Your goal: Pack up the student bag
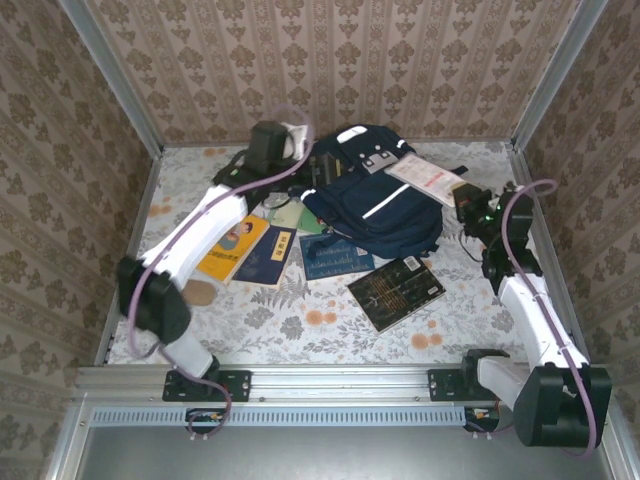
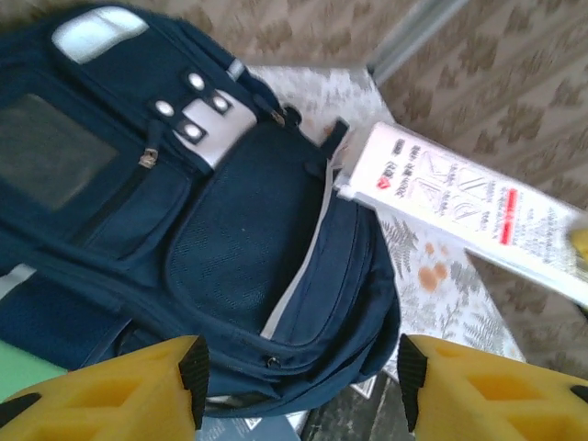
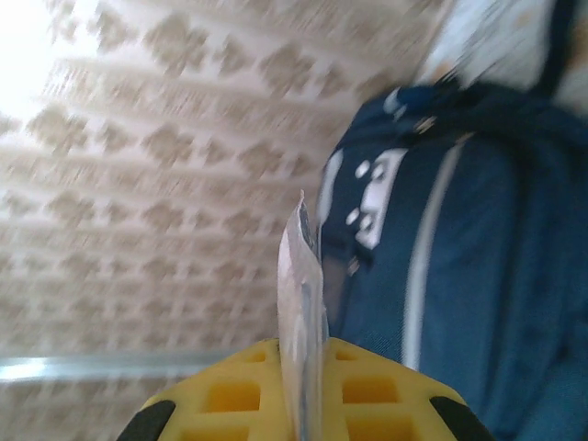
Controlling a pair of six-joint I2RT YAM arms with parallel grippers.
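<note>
The white-edged flap (image 1: 388,201) (image 2: 308,248) has a pale rim for my open fingers, so my left gripper should next move toward the side of the packet and come down onto that flap.
The student bag (image 1: 375,200) is a navy backpack with white stripes, lying at the back middle of the table. My left gripper (image 1: 285,145) hovers at its back left corner. In the left wrist view the yellow fingers (image 2: 138,390) stand open above the bag's (image 2: 230,211) zipped front pocket, with nothing between them. My right gripper (image 1: 470,205) is shut on a flat white packet with red print (image 1: 425,178), held over the bag's right side. The right wrist view has that packet (image 3: 301,294) edge-on between the shut fingers (image 3: 239,390), beside the bag (image 3: 459,276). The packet (image 2: 459,207) also shows in the left wrist view.
In front of the bag lie a yellow book (image 1: 232,248), two dark blue books (image 1: 268,256) (image 1: 335,256) and a black book (image 1: 397,291). A green book (image 1: 293,216) peeks out at the bag's left. Patterned walls close in the table (image 1: 300,325) on three sides.
</note>
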